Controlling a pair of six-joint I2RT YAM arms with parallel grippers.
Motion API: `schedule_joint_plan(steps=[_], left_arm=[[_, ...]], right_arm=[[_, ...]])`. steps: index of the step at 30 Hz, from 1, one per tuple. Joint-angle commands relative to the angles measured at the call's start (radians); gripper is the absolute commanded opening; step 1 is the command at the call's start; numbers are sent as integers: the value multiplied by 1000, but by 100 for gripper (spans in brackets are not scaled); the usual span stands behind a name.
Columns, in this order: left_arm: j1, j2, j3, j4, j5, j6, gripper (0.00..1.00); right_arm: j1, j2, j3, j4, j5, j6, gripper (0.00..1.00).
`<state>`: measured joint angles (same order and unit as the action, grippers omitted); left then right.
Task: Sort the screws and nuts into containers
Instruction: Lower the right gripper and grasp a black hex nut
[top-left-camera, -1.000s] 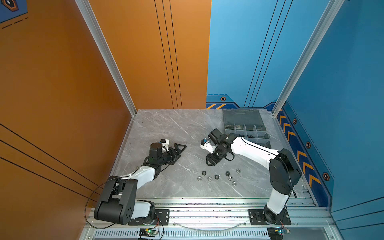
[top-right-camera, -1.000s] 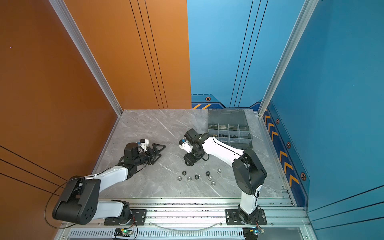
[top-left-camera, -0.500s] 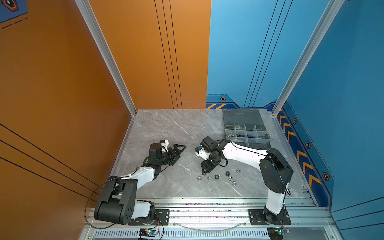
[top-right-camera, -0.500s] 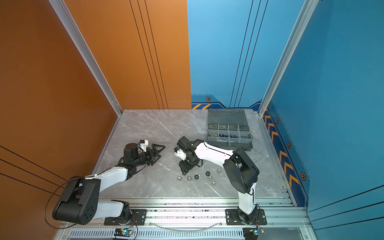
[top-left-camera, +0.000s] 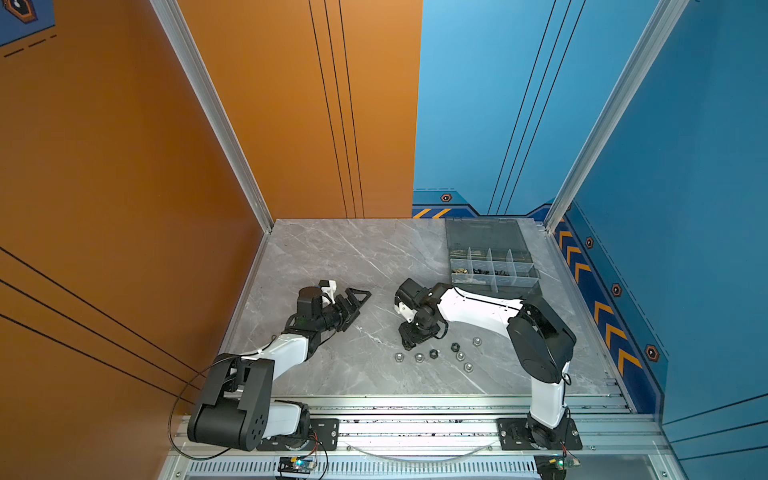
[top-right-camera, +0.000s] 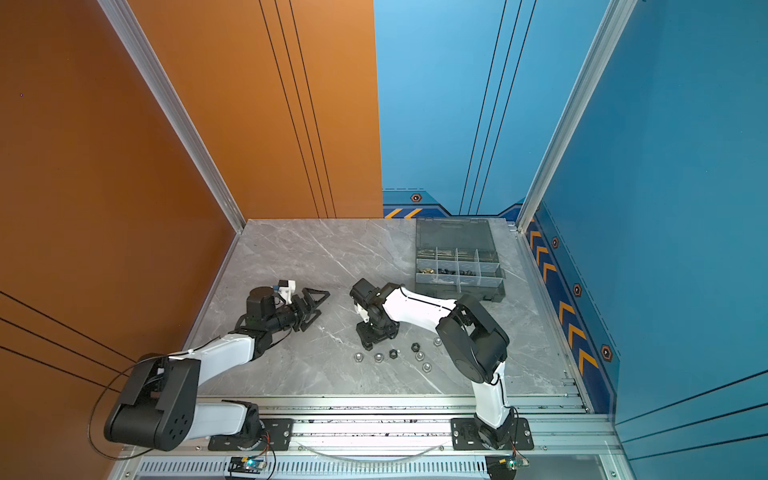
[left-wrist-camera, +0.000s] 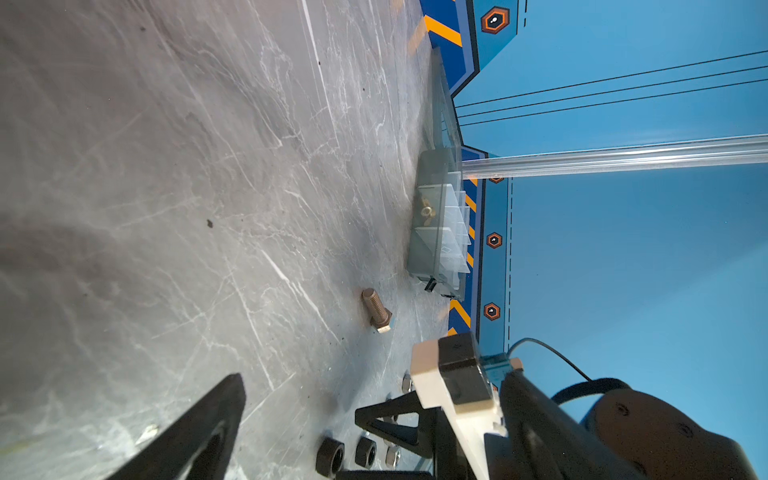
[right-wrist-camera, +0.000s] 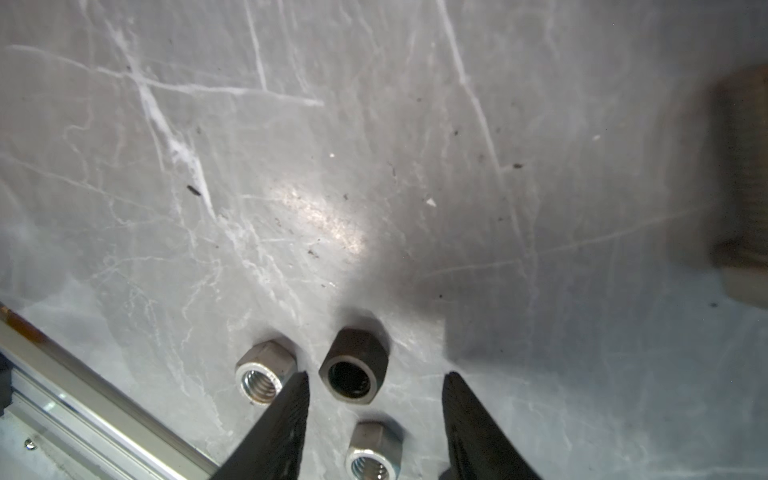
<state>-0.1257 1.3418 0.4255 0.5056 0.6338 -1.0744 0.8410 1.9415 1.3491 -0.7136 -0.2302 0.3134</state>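
My right gripper needs to move down next, with its open fingers going around the black nut (right-wrist-camera: 354, 365). The nut is below my fingers, in line with the gap between them.
Several silver and black nuts (top-left-camera: 433, 353) lie loose near the table's front, seen in both top views (top-right-camera: 392, 353). My right gripper (top-left-camera: 411, 343) points down just behind them, open. In the right wrist view its tips (right-wrist-camera: 376, 376) straddle a black nut (right-wrist-camera: 372, 453), a silver nut (right-wrist-camera: 354, 368) lies just beside it, and another silver nut (right-wrist-camera: 264, 374) lies outside one finger. One screw (left-wrist-camera: 376, 311) lies on the table in the left wrist view. My left gripper (top-left-camera: 360, 305) rests open and empty at mid-left. The containers (top-left-camera: 492, 266) hold small parts at the back right.
The organiser's lid (top-left-camera: 484, 235) lies open flat toward the back wall. The aluminium rail (top-left-camera: 415, 409) runs along the table's front edge, close to the nuts. The orange wall stands on the left and the blue wall on the right.
My right gripper has swung away from the organiser toward the front and come down over the loose nuts. The left arm has not moved.
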Motion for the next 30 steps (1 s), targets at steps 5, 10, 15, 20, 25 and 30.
schedule_joint_plan(steps=[5, 10, 15, 20, 25, 30], left_arm=[[8, -20, -13, -1, 17, 7, 98], [8, -18, -14, -1, 17, 8, 98], [8, -18, -13, -1, 19, 7, 98], [8, -20, -13, -1, 21, 8, 98], [9, -15, -11, -1, 21, 9, 98], [8, -15, -8, 0, 20, 9, 98]], right_arm=[[22, 34, 28, -20, 41, 56, 52], [41, 54, 54, -50, 73, 58, 50], [47, 81, 75, -69, 92, 66, 41], [54, 88, 82, -103, 126, 68, 39], [64, 86, 79, -123, 145, 68, 39], [64, 94, 82, -122, 151, 70, 31]])
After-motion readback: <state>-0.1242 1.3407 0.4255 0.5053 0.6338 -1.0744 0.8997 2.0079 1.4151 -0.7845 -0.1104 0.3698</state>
